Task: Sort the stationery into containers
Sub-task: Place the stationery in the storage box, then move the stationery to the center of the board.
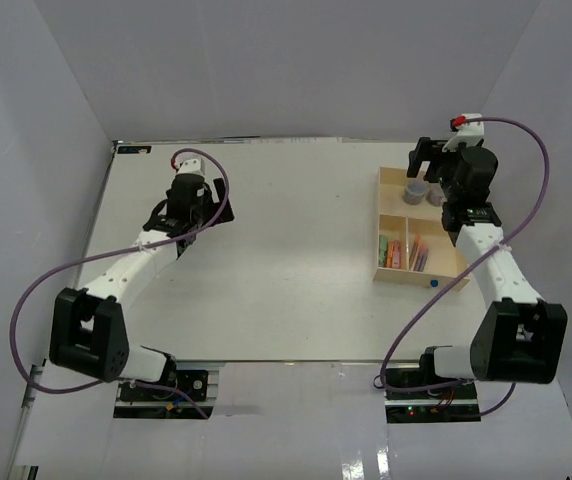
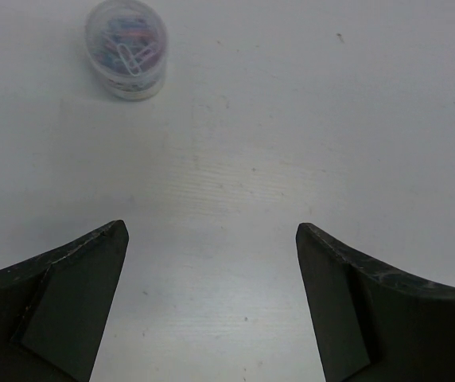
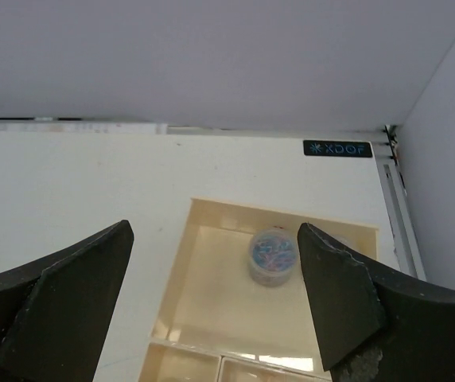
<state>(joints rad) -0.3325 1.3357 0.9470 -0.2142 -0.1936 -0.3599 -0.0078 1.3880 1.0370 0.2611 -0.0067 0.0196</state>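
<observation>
Next, the left gripper moves down and outward onto the third pot [image 2: 127, 49]. The pot stands below it, to the left in the wrist view, still outside the tray.
The pale wooden tray [image 1: 379, 228] stands at the right. Its long far section holds two round pots [image 1: 416, 190] of coloured paper clips. One near section holds several coloured pens [image 1: 407, 252]. My right gripper [image 1: 424, 157] hovers open and empty above the long section. In the right wrist view one pot [image 3: 273, 256] sits in the tray [image 3: 283, 210] between the open fingers [image 3: 213, 231]. My left gripper [image 1: 194, 213] is open and empty, low over the bare table at the left. In the left wrist view [image 2: 210, 227] a third pot [image 2: 126, 49] stands ahead to the left, apart from the fingers.
A small blue item [image 1: 434, 284] lies at the tray's near edge. White enclosure walls stand close behind and to the right of the tray [image 3: 442, 159]. A black label [image 3: 337, 149] marks the table's far right corner.
</observation>
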